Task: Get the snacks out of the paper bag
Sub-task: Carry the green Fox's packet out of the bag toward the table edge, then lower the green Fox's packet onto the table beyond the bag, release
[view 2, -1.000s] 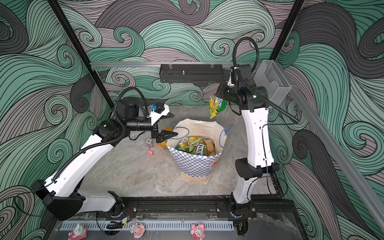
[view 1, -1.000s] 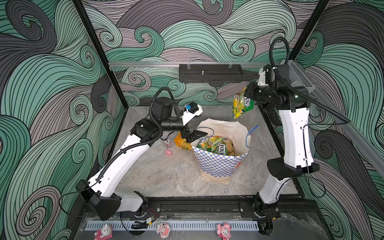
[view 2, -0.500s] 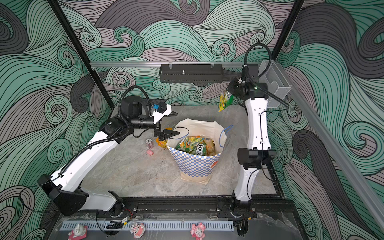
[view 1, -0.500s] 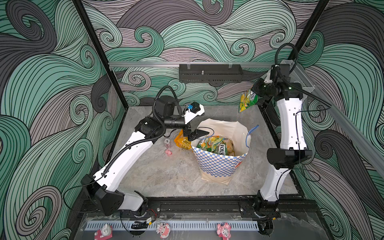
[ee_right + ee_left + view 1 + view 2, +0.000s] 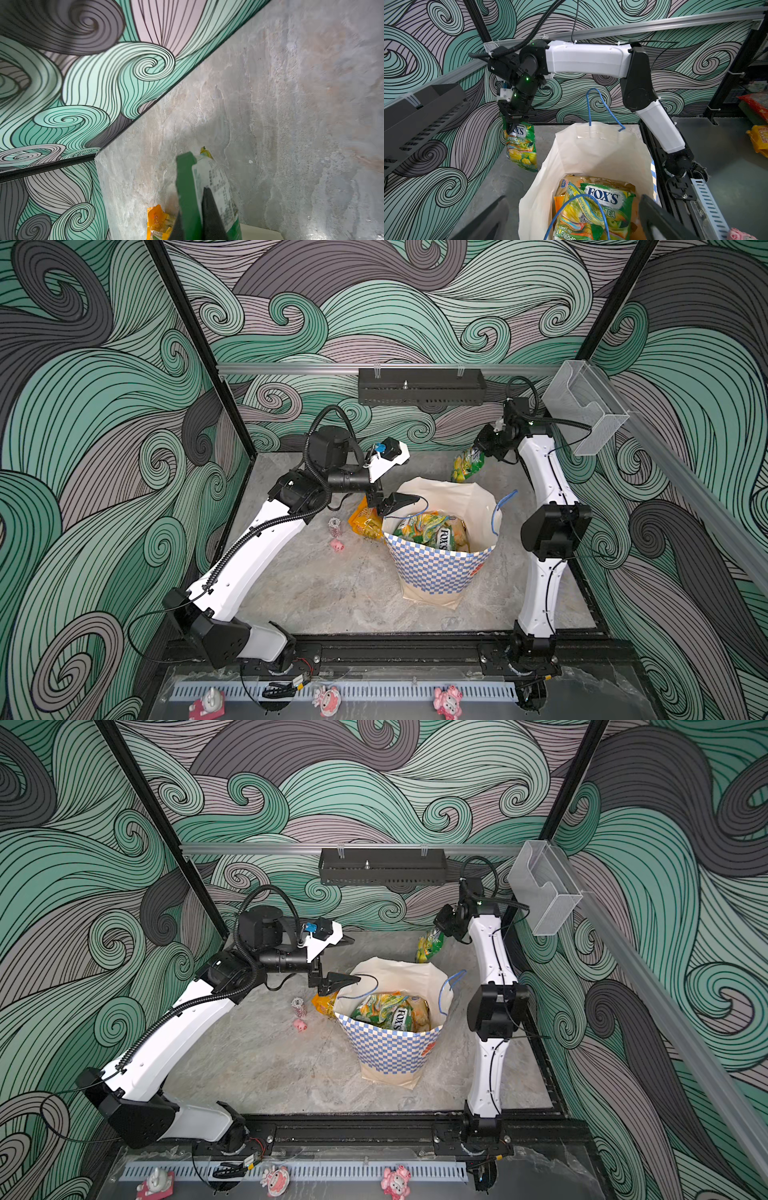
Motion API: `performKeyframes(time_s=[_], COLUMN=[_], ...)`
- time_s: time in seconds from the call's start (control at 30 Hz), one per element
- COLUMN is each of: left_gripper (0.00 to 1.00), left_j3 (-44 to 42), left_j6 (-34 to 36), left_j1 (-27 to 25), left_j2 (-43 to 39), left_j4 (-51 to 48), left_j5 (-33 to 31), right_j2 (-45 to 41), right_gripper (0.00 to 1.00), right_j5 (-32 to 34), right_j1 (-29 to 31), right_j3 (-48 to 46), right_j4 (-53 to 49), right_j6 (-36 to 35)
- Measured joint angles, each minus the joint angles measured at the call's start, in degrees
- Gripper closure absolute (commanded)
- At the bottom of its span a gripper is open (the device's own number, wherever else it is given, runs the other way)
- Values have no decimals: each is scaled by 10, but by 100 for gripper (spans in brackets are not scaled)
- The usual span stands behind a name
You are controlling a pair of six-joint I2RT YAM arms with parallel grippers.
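Observation:
The robot's right gripper should next lower its green FOX'S packet onto the bare tabletop behind the bag and let go of it there, since that spot is clear of other snacks.
The paper bag (image 5: 440,572) (image 5: 390,1048) (image 5: 583,149) stands upright mid-table, its mouth wide. Inside it lie several snacks (image 5: 432,531) (image 5: 390,1011) (image 5: 602,199), green-yellow FOX'S packets on top. My right gripper (image 5: 482,448) (image 5: 442,923) (image 5: 513,124) (image 5: 197,207) is shut on the top edge of another green FOX'S packet (image 5: 467,464) (image 5: 430,946) (image 5: 521,145) (image 5: 216,182), which hangs behind the bag near the back wall. My left gripper (image 5: 409,477) (image 5: 347,960) (image 5: 575,224) is open at the bag's left rim, empty. An orange packet (image 5: 365,520) (image 5: 324,1002) (image 5: 158,222) lies on the table left of the bag.
A tiny pink pig figurine (image 5: 337,546) and a small pale item (image 5: 334,524) sit left of the orange packet. A black tray (image 5: 422,386) hangs on the back rail and a clear box (image 5: 586,410) at the right corner. Pink toys (image 5: 328,699) line the front.
The right arm has swung down and a little left, lowering the hanging green packet toward the table behind the bag. The left gripper has edged closer to the bag's rim, still open.

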Motion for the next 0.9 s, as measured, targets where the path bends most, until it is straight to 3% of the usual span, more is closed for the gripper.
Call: performKeyframes(time_s=[0.2,0.4,0.57,0.87,0.9], left_gripper=[1,1,1,1,1], left_j3=[5,10,10,8,7], left_j6=[3,9,13,27,29], left_j1=[0,0,0,0,0], left_j2=[0,-1,-2,-13,-16], left_j4=[-19,-35,-43,-50,-50], left_j5=[-6,-12,-16,-16,-17], right_j2=[28,71,77,76,76], right_gripper=[100,67,58,12,2], right_j5=[-10,-12,-3,51,54], right_j1=[6,16,18,16,14], right_j3=[-64,-73,-82,-59,-44], right_j4=[51,73,76,28,16], right_j6=[29,28,21,-19,-23])
